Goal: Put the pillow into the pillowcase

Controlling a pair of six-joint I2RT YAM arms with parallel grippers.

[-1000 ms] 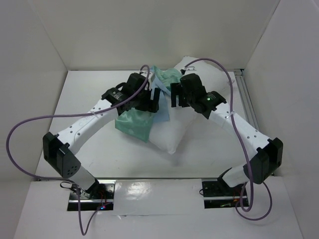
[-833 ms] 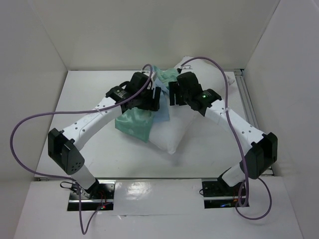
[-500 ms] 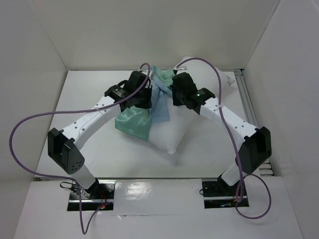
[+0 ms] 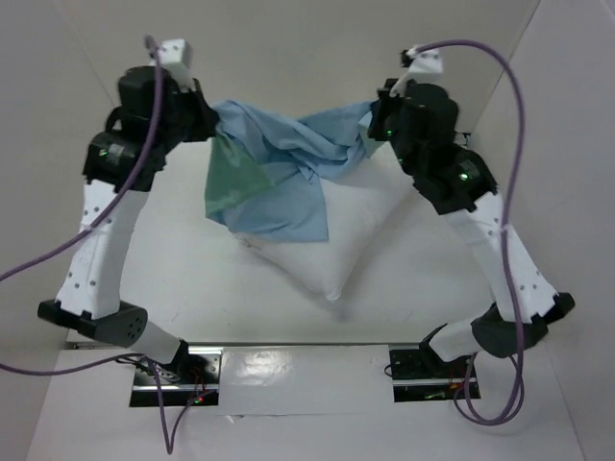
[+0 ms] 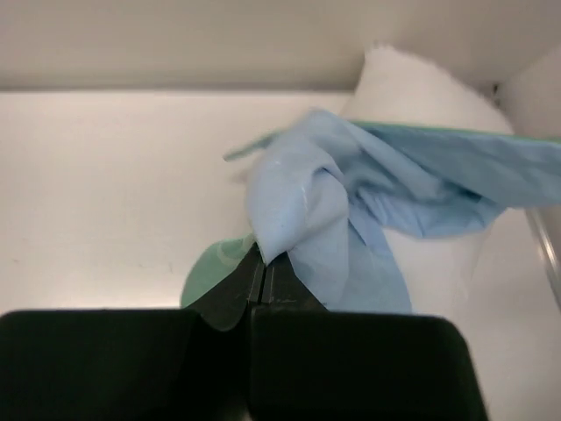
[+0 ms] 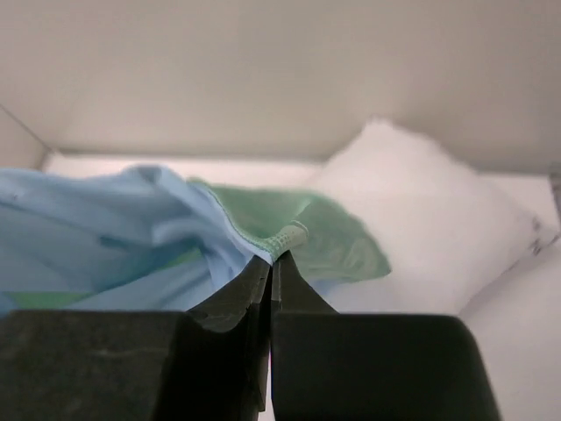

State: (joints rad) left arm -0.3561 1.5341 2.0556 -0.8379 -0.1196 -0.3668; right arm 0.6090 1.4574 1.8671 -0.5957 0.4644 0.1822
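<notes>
Next, my left gripper will go to the left in the top view and down, releasing the pillowcase (image 4: 283, 173), as bare tabletop lies below on that side.
The pillowcase (image 4: 283, 173), light blue with a sea-green face, hangs stretched in the air between both raised arms. My left gripper (image 4: 213, 130) is shut on its left edge; in the left wrist view the black jaws (image 5: 261, 259) pinch bunched blue cloth (image 5: 307, 202). My right gripper (image 4: 373, 130) is shut on its right edge, nipping the green hem (image 6: 289, 239) at the fingertips (image 6: 270, 260). The white pillow (image 4: 332, 245) lies on the table under the cloth, one corner pointing toward the arm bases. Its far part is hidden behind the pillowcase. It shows as a white mound (image 6: 429, 210) in the right wrist view.
White walls (image 4: 86, 106) enclose the table on the left, back and right. Purple cables (image 4: 58, 259) loop from both arms. A metal rail (image 4: 480, 182) runs along the right side. Bare tabletop (image 4: 183, 279) lies left of the pillow.
Both grippers went from open to shut on the pillowcase over the pillow. Both arms then rose and spread apart, lifting the cloth and stretching it out above the pillow.
</notes>
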